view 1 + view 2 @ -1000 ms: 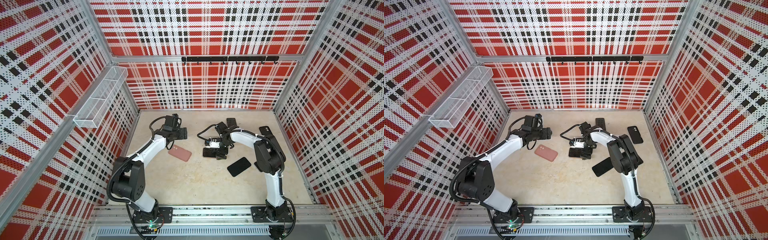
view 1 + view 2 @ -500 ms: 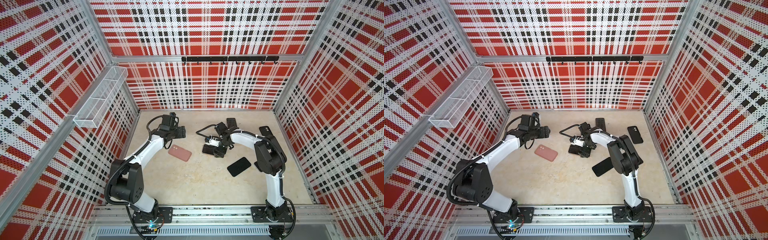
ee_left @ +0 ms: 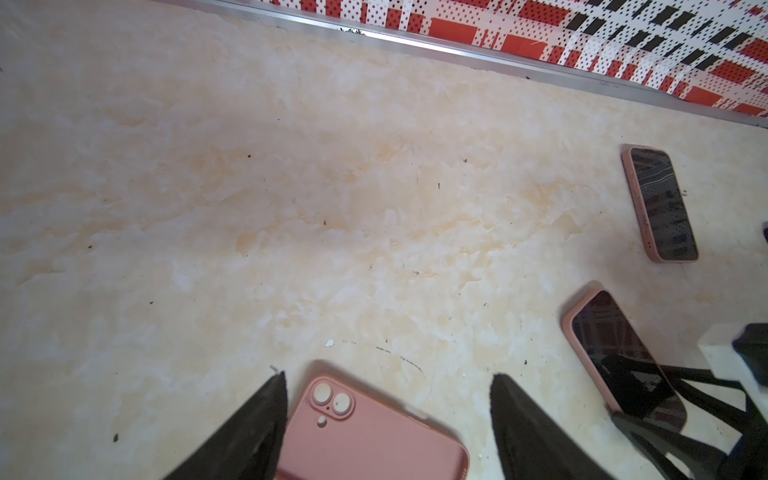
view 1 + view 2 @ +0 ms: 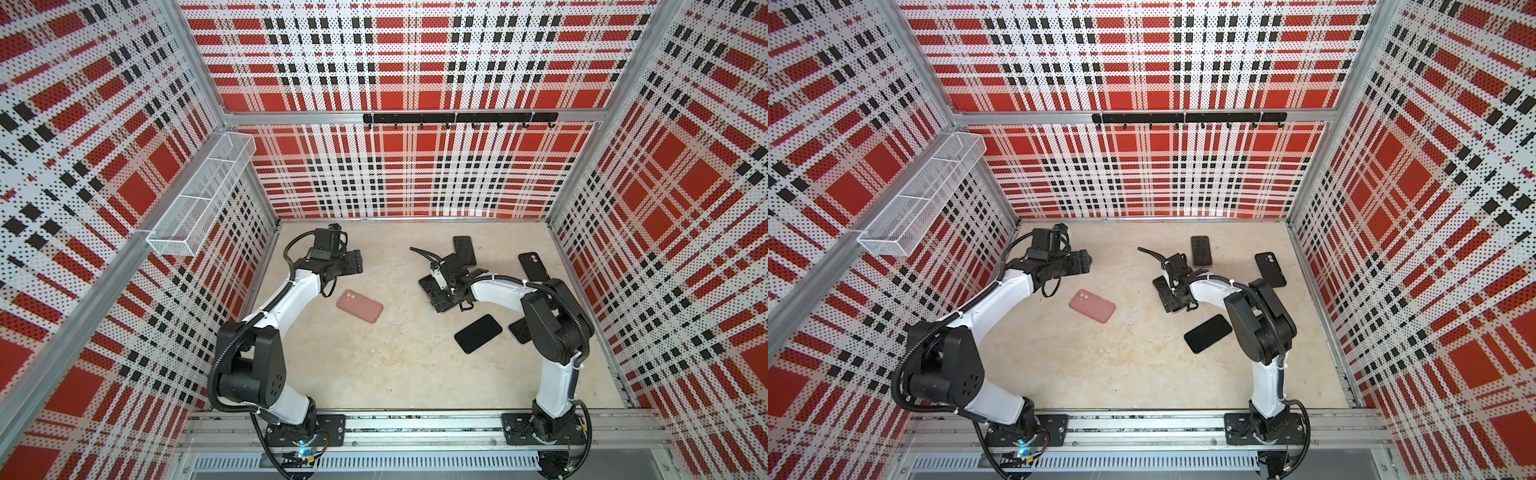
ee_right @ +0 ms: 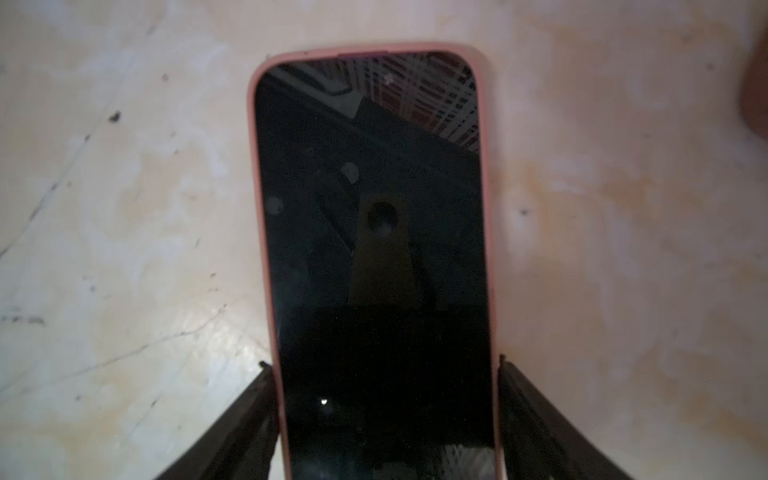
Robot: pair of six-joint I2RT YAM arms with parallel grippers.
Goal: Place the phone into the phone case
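I should next move this phone, which is already in its case, outward with my right gripper to the bare floor beside the other pink-edged phone. I should straighten it there and let it go.
My right gripper [image 5: 382,365] is shut across the width of a pink-cased phone [image 5: 374,216] lying screen up on the floor, one finger against each long edge. Both top views show this gripper [image 4: 442,291] [image 4: 1177,291] right of centre, covering most of that phone [image 4: 424,284]. A pink phone case [image 4: 359,306] [image 4: 1092,306] lies back up at centre left, its camera holes showing. Above and behind it, my left gripper [image 3: 388,376] [image 4: 353,266] hangs open and empty, with the case's [image 3: 365,440] camera end between its fingers in the wrist view.
A bare black phone [image 4: 478,333] lies screen up by the right arm. Another pink-edged phone [image 4: 464,251] lies at the back, and a black case [image 4: 533,266] at the right. A further phone [image 4: 519,331] is half hidden under the right arm. A wire basket [image 4: 199,199] hangs on the left wall.
My right gripper's jaws have closed in onto the long edges of the pink-cased phone, which has turned a long way round with the gripper. The left arm has barely moved.
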